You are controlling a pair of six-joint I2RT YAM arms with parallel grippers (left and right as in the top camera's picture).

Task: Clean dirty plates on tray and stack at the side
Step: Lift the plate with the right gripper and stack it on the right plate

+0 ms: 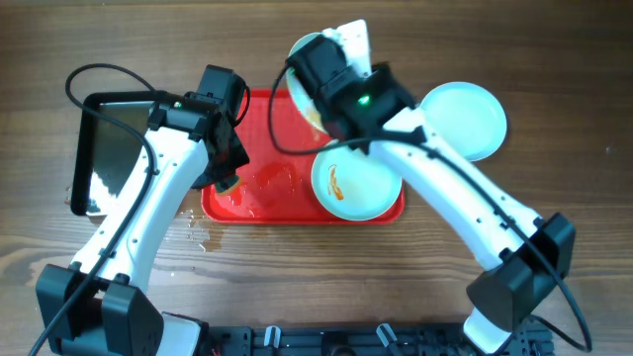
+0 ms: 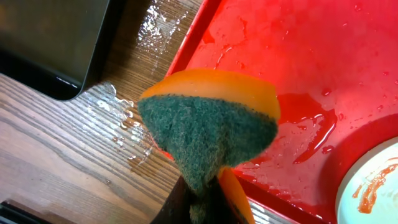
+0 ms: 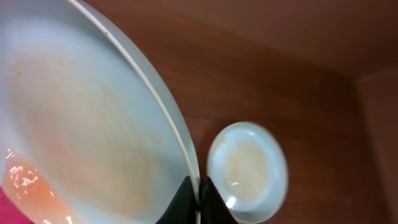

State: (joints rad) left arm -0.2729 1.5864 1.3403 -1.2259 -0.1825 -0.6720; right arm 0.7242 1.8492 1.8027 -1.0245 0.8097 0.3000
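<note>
I should lift the held plate with my right gripper next and then lower it flat onto that plate (image 1: 463, 121), because a plate (image 3: 247, 172) already rests on the wood beside the tray.
In the overhead view the red tray (image 1: 272, 203) lies mid-table, wet and smeared with sauce. One plate (image 1: 358, 184) with an orange smear sits on its right end. A second plate (image 1: 467, 119) rests on the wood to the right of the tray. My right gripper (image 3: 198, 198) is shut on the rim of a third plate (image 3: 81, 124), held tilted on edge above the tray's back edge (image 1: 300, 57), with a pale orange film on its face. My left gripper (image 2: 202, 208) is shut on an orange and green sponge (image 2: 208, 124), hovering over the tray's front left rim (image 2: 186, 53).
A black shiny pan (image 1: 109, 148) stands left of the tray, also in the left wrist view (image 2: 50, 43). Water is splashed on the wood (image 1: 193, 225) by the tray's front left corner. The off-tray plate shows in the right wrist view (image 3: 249, 168).
</note>
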